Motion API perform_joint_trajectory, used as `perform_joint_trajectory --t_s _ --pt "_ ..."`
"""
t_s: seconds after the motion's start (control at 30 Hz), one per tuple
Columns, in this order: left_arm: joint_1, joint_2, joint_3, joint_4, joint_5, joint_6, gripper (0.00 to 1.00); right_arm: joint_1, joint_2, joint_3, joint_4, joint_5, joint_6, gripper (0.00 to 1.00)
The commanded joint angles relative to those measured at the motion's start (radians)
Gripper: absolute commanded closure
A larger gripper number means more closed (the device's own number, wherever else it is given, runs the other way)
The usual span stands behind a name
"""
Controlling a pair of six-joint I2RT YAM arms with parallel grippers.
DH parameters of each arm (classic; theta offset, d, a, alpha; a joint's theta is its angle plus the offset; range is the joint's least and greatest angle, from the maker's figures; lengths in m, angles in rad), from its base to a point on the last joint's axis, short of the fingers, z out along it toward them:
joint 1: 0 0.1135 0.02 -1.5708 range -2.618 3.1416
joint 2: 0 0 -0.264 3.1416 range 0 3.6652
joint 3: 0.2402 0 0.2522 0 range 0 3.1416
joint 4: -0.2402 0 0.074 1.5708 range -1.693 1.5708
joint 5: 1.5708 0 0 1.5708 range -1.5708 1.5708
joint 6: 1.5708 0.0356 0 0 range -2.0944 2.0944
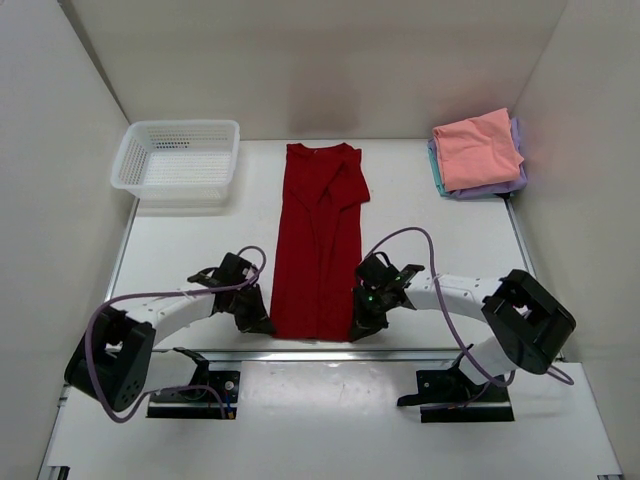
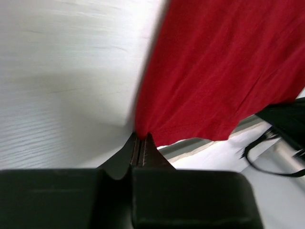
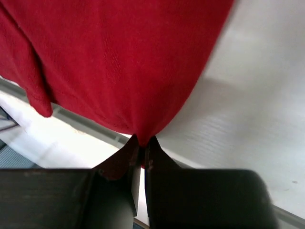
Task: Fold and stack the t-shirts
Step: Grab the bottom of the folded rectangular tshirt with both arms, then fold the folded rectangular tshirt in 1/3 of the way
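Note:
The shirt lies long and its middle [image 1: 287,233] is outward of my left gripper, which should next lift the hem corner outward, lower it there and release it.
A dark red t-shirt [image 1: 318,245] lies lengthwise down the middle of the table, sides folded in, collar at the far end. My left gripper [image 1: 262,325] is shut on its near left hem corner; in the left wrist view the red cloth [image 2: 214,71] runs into the closed left gripper [image 2: 140,138]. My right gripper [image 1: 362,328] is shut on the near right hem corner, and the shirt [image 3: 109,57] is pinched between the tips of the right gripper [image 3: 142,142]. Folded t-shirts sit stacked at the far right, salmon pink [image 1: 478,148] on top of lavender [image 1: 514,178] and teal [image 1: 435,170].
A white mesh basket [image 1: 178,160] stands at the far left of the table. White walls close in the back and both sides. The table's near edge [image 1: 330,350] runs just in front of the shirt's hem, with both arm bases below it.

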Motion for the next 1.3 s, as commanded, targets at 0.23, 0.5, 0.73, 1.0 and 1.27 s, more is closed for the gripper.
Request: perform_joint_trajectory --t_s 0.23,0.5,0.73,1.0,1.27 --pt "-0.068 -0.022 0.028 -0.4 0.031 0.208 1.0 0.021 -0.115 -0.031 -0.206 -0.194 -0.145 1.0" --pt "-0.059 0.028 0.066 -0.442 0.113 0.245 1.0 -0.042 -0.181 -0.054 -0.258 -0.307 -0.233 1.0" --pt "0.0 0.274 0.457 -0.499 0.112 0.33 1.0 -0.125 0.035 0.269 -0.461 -0.288 -0.431 1.0" --pt "0.12 0.516 0.835 -0.566 0.081 0.328 1.0 -0.289 0.302 0.705 -0.682 -0.181 -0.618 1.0" --pt "0.223 0.676 1.058 -0.566 0.086 0.297 1.0 -0.392 0.451 0.915 -0.708 -0.178 -0.609 1.0"
